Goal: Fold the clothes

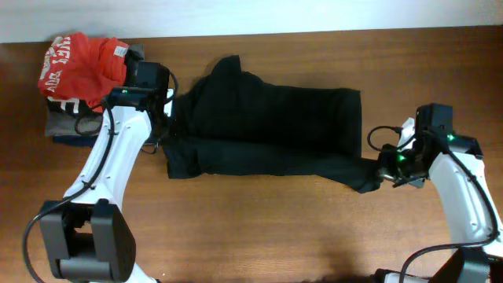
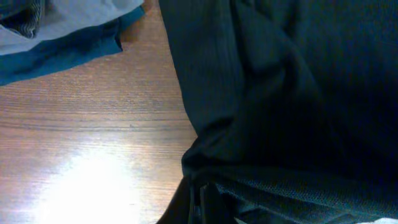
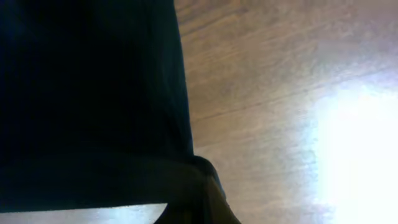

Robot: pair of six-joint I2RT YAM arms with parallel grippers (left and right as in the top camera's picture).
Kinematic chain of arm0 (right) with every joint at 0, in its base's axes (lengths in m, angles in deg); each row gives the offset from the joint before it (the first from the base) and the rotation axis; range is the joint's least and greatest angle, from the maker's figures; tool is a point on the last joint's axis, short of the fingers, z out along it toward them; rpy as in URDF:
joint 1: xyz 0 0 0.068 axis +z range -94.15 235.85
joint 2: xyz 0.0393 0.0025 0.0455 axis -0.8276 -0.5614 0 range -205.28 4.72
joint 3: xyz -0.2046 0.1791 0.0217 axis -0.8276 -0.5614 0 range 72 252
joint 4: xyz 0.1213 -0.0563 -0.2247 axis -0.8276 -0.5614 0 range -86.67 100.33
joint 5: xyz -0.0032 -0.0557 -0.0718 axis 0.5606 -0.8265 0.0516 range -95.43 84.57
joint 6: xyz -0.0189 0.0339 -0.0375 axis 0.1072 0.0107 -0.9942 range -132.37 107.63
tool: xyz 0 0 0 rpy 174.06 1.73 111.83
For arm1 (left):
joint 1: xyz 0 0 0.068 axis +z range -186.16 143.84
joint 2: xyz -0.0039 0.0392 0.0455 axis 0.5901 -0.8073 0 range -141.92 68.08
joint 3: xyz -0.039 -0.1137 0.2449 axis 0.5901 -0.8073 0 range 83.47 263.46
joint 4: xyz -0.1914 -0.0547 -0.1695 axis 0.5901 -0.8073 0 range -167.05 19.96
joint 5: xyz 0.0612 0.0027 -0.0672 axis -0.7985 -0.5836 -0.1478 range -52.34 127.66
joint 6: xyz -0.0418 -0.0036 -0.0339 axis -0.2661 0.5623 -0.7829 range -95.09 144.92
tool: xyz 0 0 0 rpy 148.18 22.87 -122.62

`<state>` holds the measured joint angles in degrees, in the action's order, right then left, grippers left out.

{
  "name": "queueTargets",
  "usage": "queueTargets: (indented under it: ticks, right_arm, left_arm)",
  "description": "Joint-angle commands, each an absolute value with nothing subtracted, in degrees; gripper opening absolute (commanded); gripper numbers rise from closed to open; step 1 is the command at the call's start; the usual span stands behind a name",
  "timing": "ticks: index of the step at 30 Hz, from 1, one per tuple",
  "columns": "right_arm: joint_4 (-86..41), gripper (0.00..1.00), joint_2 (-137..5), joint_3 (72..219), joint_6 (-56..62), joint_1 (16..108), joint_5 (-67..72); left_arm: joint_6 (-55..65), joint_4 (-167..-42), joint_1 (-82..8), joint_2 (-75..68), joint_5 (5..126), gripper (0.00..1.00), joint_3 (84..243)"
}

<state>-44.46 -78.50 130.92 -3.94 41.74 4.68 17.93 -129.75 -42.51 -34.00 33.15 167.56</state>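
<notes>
The left gripper moves slightly away from my base along the garment's side edge [image 1: 174,130] [image 2: 198,135] next, laying the held fold over the spread cloth.
The clothes [image 1: 267,130], one large black garment, lie spread across the middle of the wooden table [image 1: 259,228]. My left gripper [image 1: 167,118] is at the garment's left edge and shut on a bunched fold of the black fabric [image 2: 280,93]; in the left wrist view that fabric drapes over my gripper [image 2: 200,202]. My right gripper [image 1: 383,169] is shut on the garment's lower right corner. In the right wrist view the black cloth [image 3: 87,93] fills the left side and wraps my gripper [image 3: 205,202].
A crumpled red shirt with white lettering [image 1: 78,67] lies on folded grey and navy garments [image 1: 67,126] at the back left, just beside my left arm. Their grey and navy edges [image 2: 62,34] show at the top left of the left wrist view.
</notes>
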Motion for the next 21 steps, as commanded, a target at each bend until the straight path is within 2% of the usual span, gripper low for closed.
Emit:
queueTargets:
  ticks: [1,13,21]
  right_arm:
    - [-42.0,0.04,-80.2,130.7,-5.0,43.0,3.6]
    - [-33.9,0.04,-88.6,130.7,-5.1,47.2,3.4]
    - [-30.2,0.04,-93.2,130.7,-5.1,47.2,2.9]
  left_arm:
    - [17.3,-128.5,-42.0,-32.8,30.9,0.0,167.1]
    - [18.2,-124.8,-42.0,-34.3,30.5,0.01,166.9]
    - [18.3,-121.7,-42.0,-41.8,30.3,0.0,166.9]
